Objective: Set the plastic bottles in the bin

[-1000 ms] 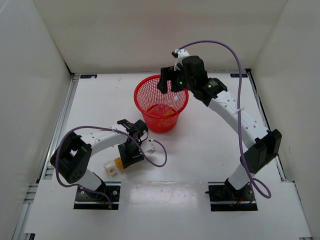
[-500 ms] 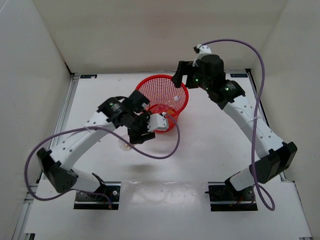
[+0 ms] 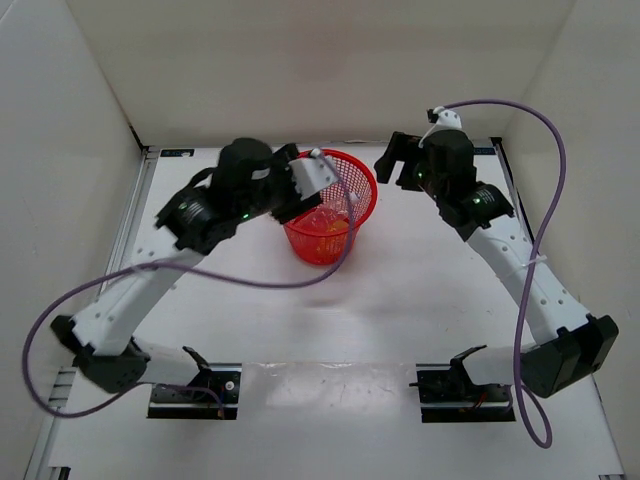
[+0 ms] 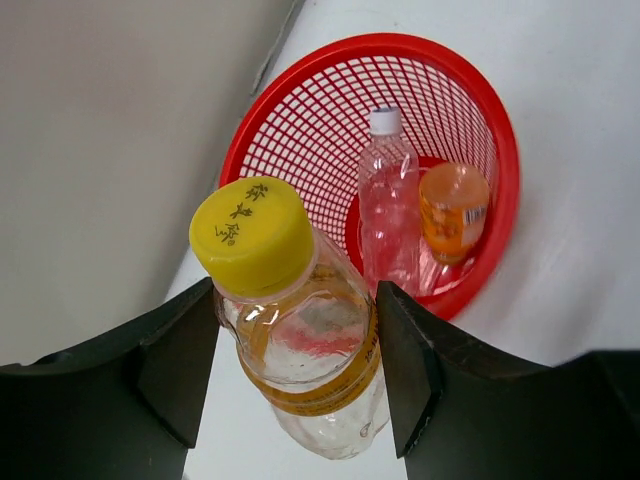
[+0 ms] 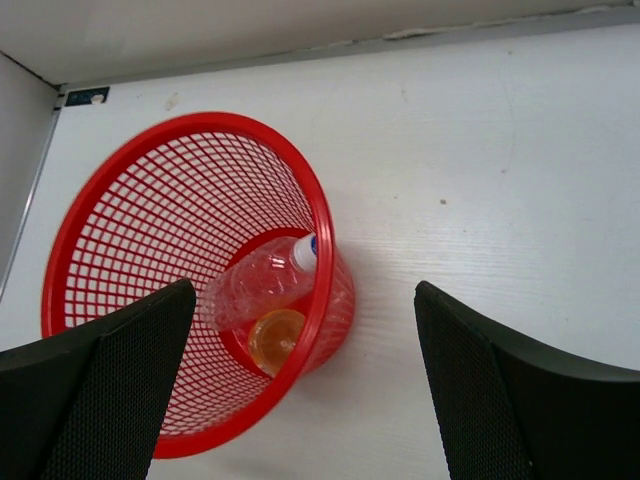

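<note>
The bin's opening (image 3: 334,192) (image 4: 366,170) is below my left gripper, to its right in the top view. The bottle goes that way past the bin's rim next and is released.
The red mesh bin (image 3: 368,200) stands at the table's far middle. My left gripper (image 3: 303,185) is shut on a clear plastic bottle (image 4: 305,345) with a yellow cap and yellow band, held above the bin's left rim (image 4: 262,118). Inside the bin lie a clear bottle with a white cap (image 4: 388,215) and an orange bottle (image 4: 453,210); both also show in the right wrist view, the clear one (image 5: 255,285) and the orange one (image 5: 275,340). My right gripper (image 3: 396,162) is open and empty, up high to the right of the bin (image 5: 150,230).
White walls close in the table on the left, back and right. The purple cables loop off both arms. The arm bases sit at the near edge.
My left arm has lifted the yellow-capped bottle from the near left of the table up to the bin's left rim. My right gripper has drawn back to the right, away from the bin.
</note>
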Tool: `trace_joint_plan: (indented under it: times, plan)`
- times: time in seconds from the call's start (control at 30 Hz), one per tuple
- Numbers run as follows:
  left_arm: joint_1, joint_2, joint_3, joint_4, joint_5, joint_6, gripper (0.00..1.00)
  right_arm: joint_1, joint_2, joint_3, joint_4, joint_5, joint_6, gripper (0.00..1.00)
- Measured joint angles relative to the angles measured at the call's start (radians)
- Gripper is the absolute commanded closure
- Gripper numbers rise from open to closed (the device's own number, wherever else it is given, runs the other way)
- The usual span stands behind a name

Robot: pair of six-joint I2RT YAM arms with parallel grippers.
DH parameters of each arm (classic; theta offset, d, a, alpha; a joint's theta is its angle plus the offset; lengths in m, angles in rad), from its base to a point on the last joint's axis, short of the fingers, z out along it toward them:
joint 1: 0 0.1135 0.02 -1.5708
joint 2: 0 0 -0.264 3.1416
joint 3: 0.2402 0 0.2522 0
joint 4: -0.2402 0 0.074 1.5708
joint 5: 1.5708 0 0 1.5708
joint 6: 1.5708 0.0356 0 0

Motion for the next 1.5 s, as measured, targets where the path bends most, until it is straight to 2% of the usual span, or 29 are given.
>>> trace_joint_plan:
  times: [0.23,0.33,0.37,0.73,0.9,1.07,1.2,1.37,1.5]
  plan:
    - [0.036,0.332,0.099,0.098,-0.052,-0.119,0.58,-0.005,-0.094,-0.109,0.000,0.030,0.006,0.07]
    - [0.043,0.399,0.106,0.108,-0.066,-0.142,0.27,-0.010,-0.151,-0.162,-0.002,0.045,0.006,0.06]
    - [0.044,0.408,0.105,0.108,-0.074,-0.147,0.00,-0.012,-0.166,-0.174,-0.002,0.050,0.006,0.06]
    - [0.044,0.389,0.154,0.114,-0.198,-0.216,0.00,-0.045,-0.210,-0.204,-0.014,0.067,0.004,0.01]
    - [0.106,0.232,0.114,0.127,-0.312,-0.213,0.00,-0.045,-0.210,-0.204,-0.028,0.057,0.011,0.01]
    - [0.357,-0.096,-0.143,0.168,-0.430,-0.185,0.00,-0.053,-0.210,-0.208,-0.050,0.072,0.048,0.01]
    - [0.509,-0.355,-0.508,0.171,-0.503,-0.162,0.00,-0.064,-0.211,-0.240,-0.065,0.090,0.087,0.01]
    - [0.686,-0.448,-0.921,0.073,-0.489,-0.208,0.00,-0.072,-0.211,-0.283,-0.091,0.097,0.135,0.01]
    - [0.825,-0.533,-1.098,-0.006,-0.436,-0.265,0.00,-0.074,-0.214,-0.317,-0.123,0.113,0.161,0.01]
